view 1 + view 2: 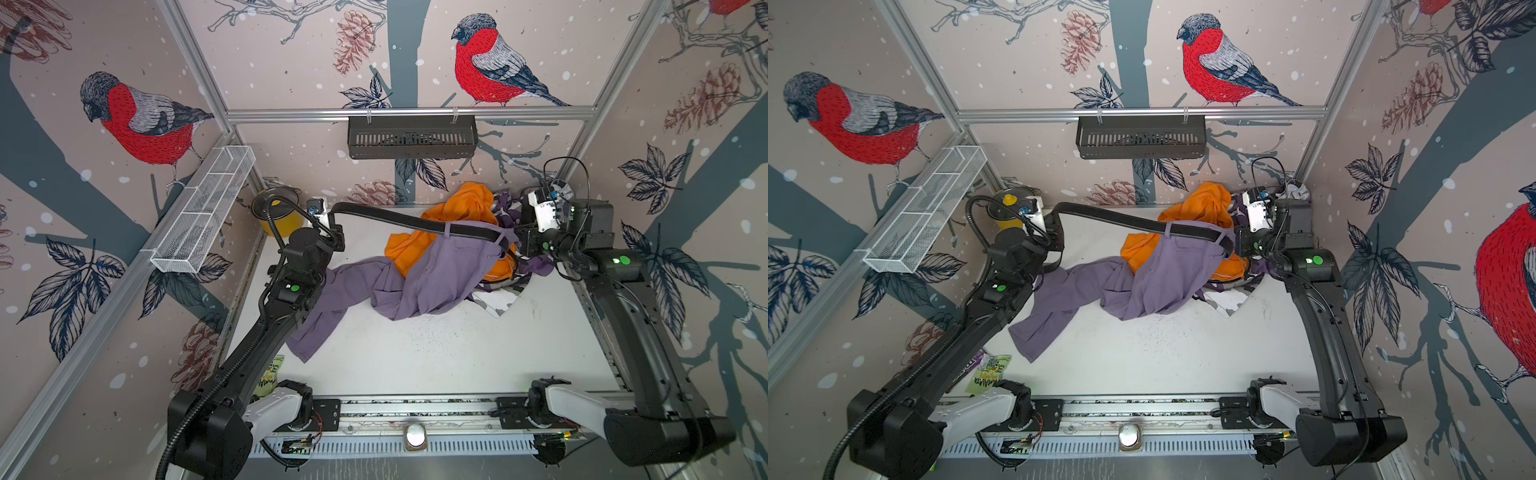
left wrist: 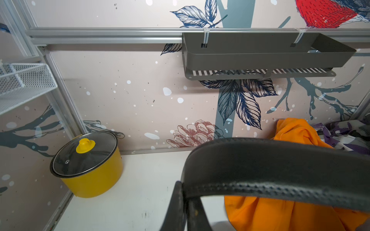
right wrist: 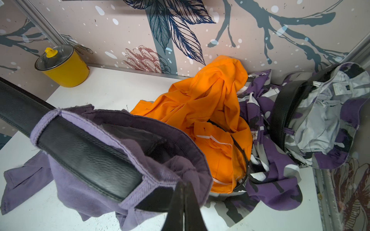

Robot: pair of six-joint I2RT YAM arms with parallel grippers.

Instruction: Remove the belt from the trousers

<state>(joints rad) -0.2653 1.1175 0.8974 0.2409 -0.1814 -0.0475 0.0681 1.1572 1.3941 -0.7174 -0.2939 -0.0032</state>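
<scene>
My left gripper will next draw away from the waistband, turn, lower and release the belt, as bare tabletop by the yellow pot [image 1: 264, 260] lies below the gripper.
A black belt [image 1: 386, 216] [image 1: 1100, 217] stretches in the air across the back of the table. It still runs through loops on the waistband of the lilac trousers [image 1: 436, 270] [image 1: 1154, 270]. My left gripper [image 1: 332, 218] [image 2: 185, 193] is shut on the belt's free end [image 2: 260, 166] at the left. My right gripper [image 1: 513, 242] [image 3: 183, 187] is shut on the trousers' waistband [image 3: 160, 160] and holds it up at the right. The belt [image 3: 86, 152] shows inside two loops there. The trouser legs trail down onto the white table [image 1: 436, 353].
An orange garment [image 1: 461, 208] and purple camouflage trousers [image 3: 280, 170] with their own black belt lie behind, at the back right. A yellow lidded pot [image 2: 90, 170] stands in the back left corner. A white wire basket [image 1: 203, 208] and a black shelf [image 1: 411, 137] hang on the walls.
</scene>
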